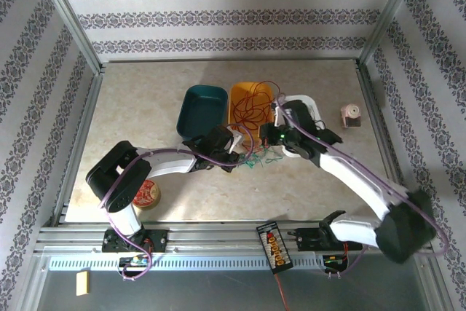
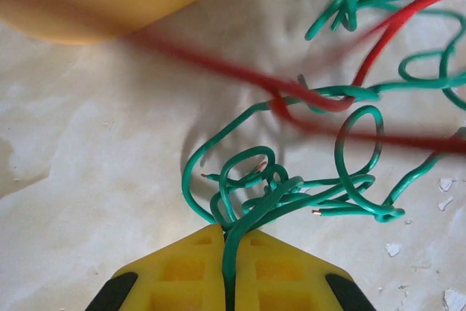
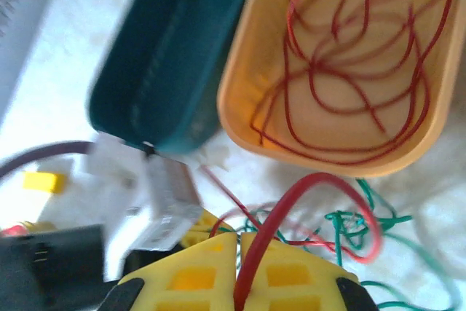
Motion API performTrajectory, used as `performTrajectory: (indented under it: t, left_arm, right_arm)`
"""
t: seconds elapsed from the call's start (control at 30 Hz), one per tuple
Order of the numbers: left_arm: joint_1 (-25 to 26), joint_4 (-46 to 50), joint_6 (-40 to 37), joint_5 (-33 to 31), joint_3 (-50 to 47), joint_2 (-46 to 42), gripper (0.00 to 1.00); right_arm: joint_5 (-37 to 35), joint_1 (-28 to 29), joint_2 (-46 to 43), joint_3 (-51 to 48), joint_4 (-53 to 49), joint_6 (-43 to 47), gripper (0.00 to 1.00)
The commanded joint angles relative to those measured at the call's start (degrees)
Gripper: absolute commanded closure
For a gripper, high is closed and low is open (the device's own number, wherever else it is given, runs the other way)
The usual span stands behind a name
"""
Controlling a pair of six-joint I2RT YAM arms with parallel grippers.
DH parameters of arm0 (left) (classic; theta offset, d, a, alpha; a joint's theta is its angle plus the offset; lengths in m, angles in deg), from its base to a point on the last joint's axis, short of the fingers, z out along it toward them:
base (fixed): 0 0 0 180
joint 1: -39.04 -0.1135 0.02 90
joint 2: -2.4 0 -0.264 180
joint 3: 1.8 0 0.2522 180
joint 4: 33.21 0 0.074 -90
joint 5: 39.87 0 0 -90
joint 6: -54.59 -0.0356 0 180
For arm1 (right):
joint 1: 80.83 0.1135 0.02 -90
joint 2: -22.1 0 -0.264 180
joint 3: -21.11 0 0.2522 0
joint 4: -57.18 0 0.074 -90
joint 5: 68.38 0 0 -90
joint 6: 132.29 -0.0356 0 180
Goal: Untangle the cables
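Observation:
Outward from the green loops and over the yellow tray (image 1: 251,100), I should bring my right gripper to release the red cable, since the other red wires lie inside.
The cables are a loose knot of thin green and red wires (image 1: 258,156) on the table just in front of the yellow tray (image 1: 251,100). My left gripper (image 1: 240,152) comes at the knot from the left. Its yellow fingertips (image 2: 229,234) are shut on a green cable (image 2: 291,194) that runs straight between the pads. A blurred red cable (image 2: 240,74) crosses above the green loops. My right gripper (image 1: 273,136) stands at the knot's right side, shut (image 3: 238,237) on a red cable (image 3: 291,198) that arches up and over the green wires (image 3: 349,223).
Several red wires (image 3: 342,85) lie inside the yellow tray (image 3: 240,92). A teal tray (image 1: 202,107) stands left of it and a white tray (image 1: 302,103) right of it. A pink object (image 1: 351,116) sits far right, a round tin (image 1: 145,193) near left, a black connector board (image 1: 274,245) at the front rail.

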Motion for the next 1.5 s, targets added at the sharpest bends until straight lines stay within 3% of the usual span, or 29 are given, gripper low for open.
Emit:
performTrajectory:
  t: [0.0, 0.23, 0.67, 0.8, 1.07, 1.27, 1.47]
  left_arm:
    - [-0.2, 5.7, 1.2, -3.5, -1.2, 1.1, 1.0]
    - [-0.2, 7.1, 1.5, -4.5, -0.9, 1.5, 1.0]
    - [-0.2, 7.9, 1.8, -5.5, -0.8, 2.3, 1.0]
    - [-0.2, 6.6, 1.5, -3.9, -1.2, 0.5, 1.0]
    - [-0.2, -1.8, 2.7, -2.1, -5.0, -9.9, 1.0]
    - [-0.3, -2.4, 4.6, -4.4, -6.7, -13.8, 1.0]
    - [-0.3, -2.6, 5.5, -6.1, -8.0, -15.4, 1.0]
  right_arm:
    - [-4.2, -1.2, -6.4, 0.9, -3.2, 1.6, 0.98]
    - [-11.3, -1.9, -15.0, 5.5, -3.2, 4.5, 0.98]
    - [-37.4, -5.0, -27.4, 6.5, -1.3, 12.7, 1.0]
    - [-25.8, -8.8, -25.5, 9.3, -2.6, 12.4, 0.99]
    - [-0.8, -9.4, -8.2, 18.0, -4.9, 7.3, 0.99]
    - [6.8, -9.5, 5.0, 19.2, -0.2, 4.8, 0.98]
    - [7.9, -9.6, 19.3, 22.1, 3.8, 4.5, 0.98]
